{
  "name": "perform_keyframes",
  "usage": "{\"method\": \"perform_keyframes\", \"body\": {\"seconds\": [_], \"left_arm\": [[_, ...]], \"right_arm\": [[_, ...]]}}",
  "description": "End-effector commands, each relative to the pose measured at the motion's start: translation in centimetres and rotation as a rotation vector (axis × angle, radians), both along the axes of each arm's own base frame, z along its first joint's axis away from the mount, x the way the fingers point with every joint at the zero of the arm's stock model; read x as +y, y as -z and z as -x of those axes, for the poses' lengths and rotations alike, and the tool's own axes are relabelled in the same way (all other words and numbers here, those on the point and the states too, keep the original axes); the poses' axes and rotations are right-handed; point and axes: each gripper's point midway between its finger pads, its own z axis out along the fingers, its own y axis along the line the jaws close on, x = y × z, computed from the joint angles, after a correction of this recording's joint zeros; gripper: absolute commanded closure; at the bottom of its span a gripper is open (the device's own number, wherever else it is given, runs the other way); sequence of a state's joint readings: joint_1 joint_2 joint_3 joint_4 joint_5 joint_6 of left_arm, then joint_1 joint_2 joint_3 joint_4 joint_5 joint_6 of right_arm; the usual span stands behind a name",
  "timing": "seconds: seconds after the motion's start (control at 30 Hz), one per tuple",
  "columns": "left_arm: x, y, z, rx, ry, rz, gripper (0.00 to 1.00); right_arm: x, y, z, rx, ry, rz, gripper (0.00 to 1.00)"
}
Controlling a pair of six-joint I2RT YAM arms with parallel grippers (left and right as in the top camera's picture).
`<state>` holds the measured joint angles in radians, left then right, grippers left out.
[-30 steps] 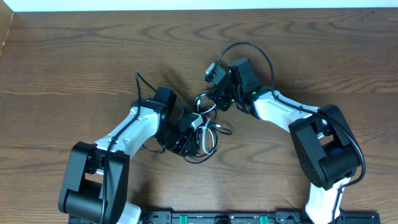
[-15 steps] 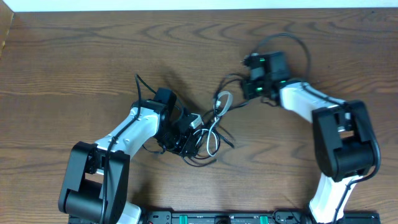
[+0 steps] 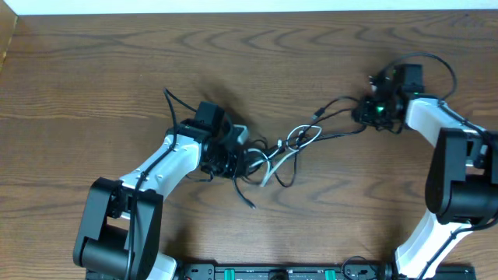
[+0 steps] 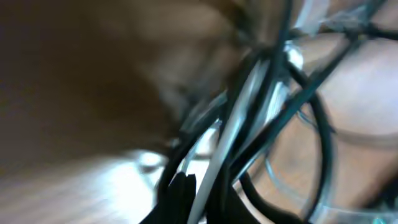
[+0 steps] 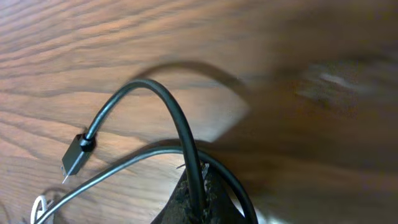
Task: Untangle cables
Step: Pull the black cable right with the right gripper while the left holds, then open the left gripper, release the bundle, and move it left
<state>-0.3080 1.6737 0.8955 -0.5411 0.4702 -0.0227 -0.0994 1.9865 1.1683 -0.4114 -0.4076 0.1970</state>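
Observation:
I need to shift my left gripper to the left in the overhead view next, slightly outward, away from my right gripper, because the cords between them still lie bunched.
The cables (image 3: 282, 150) lie as a loose knot of black and white cords at the table's middle. My left gripper (image 3: 236, 153) sits at the knot's left end. In the left wrist view, blurred, my left gripper (image 4: 205, 200) is shut on the white cable (image 4: 239, 118), with black cords crossing around it. My right gripper (image 3: 372, 110) is at the far right, shut on a black cable (image 3: 338, 134) that stretches back to the knot. In the right wrist view that black cable (image 5: 180, 124) runs up out of the right gripper (image 5: 200, 194) and arcs over to a small plug (image 5: 74, 155) on the wood.
The wooden table (image 3: 93, 62) runs to a white edge at the back. A loose black cord end (image 3: 247, 201) trails toward the front. Both arm bases and a black rail (image 3: 272, 272) stand along the front edge.
My right gripper closed on a black cable, then moved right and away from the knot, drawing that cable out long. The knot spread rightward. The left gripper shifted slightly back, still shut.

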Motion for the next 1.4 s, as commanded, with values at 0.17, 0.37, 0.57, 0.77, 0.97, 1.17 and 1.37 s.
{"method": "perform_keyframes", "body": {"seconds": [0.17,0.37,0.57,0.77,0.97,1.17,1.37], "left_arm": [[8.7,1.2,-5.3,-0.191,-0.447,-0.442,0.86],[9.3,-0.1,-8.7,-0.282,-0.6,-0.362,0.83],[11.6,-0.2,-9.6,-0.19,-0.786,-0.201,0.83],[13.4,-0.6,-9.8,-0.121,-0.825,-0.052,0.83],[15.5,-1.3,-9.9,-0.077,-0.887,0.084,0.75],[16.7,-1.9,-9.9,-0.067,-0.902,0.174,0.46],[14.3,-3.4,-10.5,-0.107,-0.757,0.298,0.36]], "right_arm": [[-8.6,2.5,2.6,0.17,0.33,0.167,0.99],[-9.3,2.8,3.7,0.213,0.343,0.196,0.99],[-10.8,3.1,5.0,0.26,0.366,0.295,0.99],[-8.5,3.0,4.9,0.253,0.28,0.208,0.99],[-7.2,3.1,5.8,0.294,0.238,0.2,0.97],[-6.0,3.2,5.8,0.297,0.205,0.204,0.72],[-4.2,3.1,5.5,0.28,0.15,0.211,0.27]]}}
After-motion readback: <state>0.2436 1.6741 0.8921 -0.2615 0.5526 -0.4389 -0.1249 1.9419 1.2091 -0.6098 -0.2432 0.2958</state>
